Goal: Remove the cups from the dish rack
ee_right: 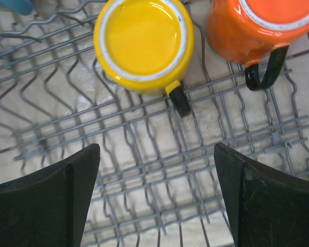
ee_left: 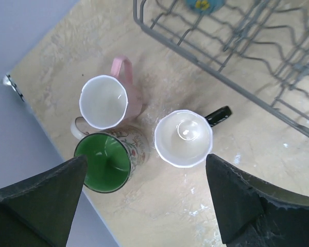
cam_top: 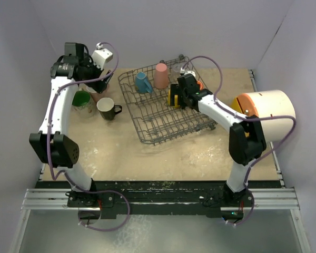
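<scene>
The robot's right gripper will next move down toward the upturned yellow cup (ee_right: 143, 43) and close on its dark-tipped handle (ee_right: 178, 100), because that handle sticks out toward the gripper's open fingers.
The dark grey wire dish rack (cam_top: 147, 124) stands mid-table. In it are a blue cup (cam_top: 142, 83), a tall pink tumbler (cam_top: 161, 75), an upturned yellow cup (ee_right: 143, 43) and an upturned orange cup (ee_right: 257, 25). My right gripper (ee_right: 157, 146) is open and empty above the rack floor, just short of the yellow cup. On the table left of the rack stand a pale pink mug (ee_left: 105, 100), a cream mug with a green inside (ee_left: 104, 162) and a black mug with a white inside (ee_left: 184, 138). My left gripper (ee_left: 147, 159) is open and empty above them. A clear glass stands in the rack behind the yellow cup, next to the pink tumbler.
A big white cylinder with an orange end (cam_top: 266, 113) lies at the right, beside the right arm. The table's left edge (ee_left: 36, 118) runs close to the green-inside mug. The rack's near rim (ee_left: 221, 77) lies to the right of the three mugs.
</scene>
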Controlling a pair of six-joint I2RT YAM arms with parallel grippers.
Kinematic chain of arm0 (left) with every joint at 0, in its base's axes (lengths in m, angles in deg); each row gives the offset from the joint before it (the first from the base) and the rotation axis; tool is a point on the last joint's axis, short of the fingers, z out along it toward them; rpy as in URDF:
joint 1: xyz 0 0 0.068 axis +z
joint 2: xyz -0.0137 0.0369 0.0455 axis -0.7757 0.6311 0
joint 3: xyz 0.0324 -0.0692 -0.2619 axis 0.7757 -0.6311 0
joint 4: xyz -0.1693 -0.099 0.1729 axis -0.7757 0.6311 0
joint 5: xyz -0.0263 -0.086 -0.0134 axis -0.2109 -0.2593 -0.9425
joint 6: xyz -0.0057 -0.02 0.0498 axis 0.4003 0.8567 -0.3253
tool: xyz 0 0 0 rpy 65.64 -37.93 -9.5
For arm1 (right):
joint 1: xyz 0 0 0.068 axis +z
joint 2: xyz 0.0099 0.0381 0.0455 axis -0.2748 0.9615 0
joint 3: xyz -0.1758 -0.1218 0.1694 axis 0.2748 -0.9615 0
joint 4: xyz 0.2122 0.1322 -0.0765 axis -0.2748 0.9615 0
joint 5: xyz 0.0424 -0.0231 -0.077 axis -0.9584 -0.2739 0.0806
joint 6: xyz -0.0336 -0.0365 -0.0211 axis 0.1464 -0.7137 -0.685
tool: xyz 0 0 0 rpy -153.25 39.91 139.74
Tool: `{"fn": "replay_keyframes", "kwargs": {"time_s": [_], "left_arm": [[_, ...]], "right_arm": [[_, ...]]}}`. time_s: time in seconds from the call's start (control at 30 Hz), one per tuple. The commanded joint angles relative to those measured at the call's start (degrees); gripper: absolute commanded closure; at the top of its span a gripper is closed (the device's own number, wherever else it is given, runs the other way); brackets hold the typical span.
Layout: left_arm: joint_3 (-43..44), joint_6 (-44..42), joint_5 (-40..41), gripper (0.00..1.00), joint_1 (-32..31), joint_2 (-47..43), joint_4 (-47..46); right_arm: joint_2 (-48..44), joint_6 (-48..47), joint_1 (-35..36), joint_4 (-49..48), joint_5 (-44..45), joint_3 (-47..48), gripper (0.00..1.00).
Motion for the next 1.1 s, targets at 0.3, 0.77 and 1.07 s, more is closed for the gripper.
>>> {"fn": "replay_keyframes", "kwargs": {"time_s": [0.3, 0.77, 1.07], "left_arm": [[-9.8, -0.5, -7.8, 0.01, -0.1, -14.9, 4.7], [-9.7, 0.9, -9.6, 0.0, -0.1, -16.7, 8.1], [-8.8, 1.7, -11.1, 0.01, -0.1, -17.4, 9.7]], "right_arm": [[12.2, -11.0, -2.9, -4.9, -1.8, 9.3, 0.1], [18.1, -15.2, -3.2, -5.4, -7.3, 11.8, 0.36], [17.8, -15.4, -3.2, -5.5, -6.3, 10.6, 0.72]]}}
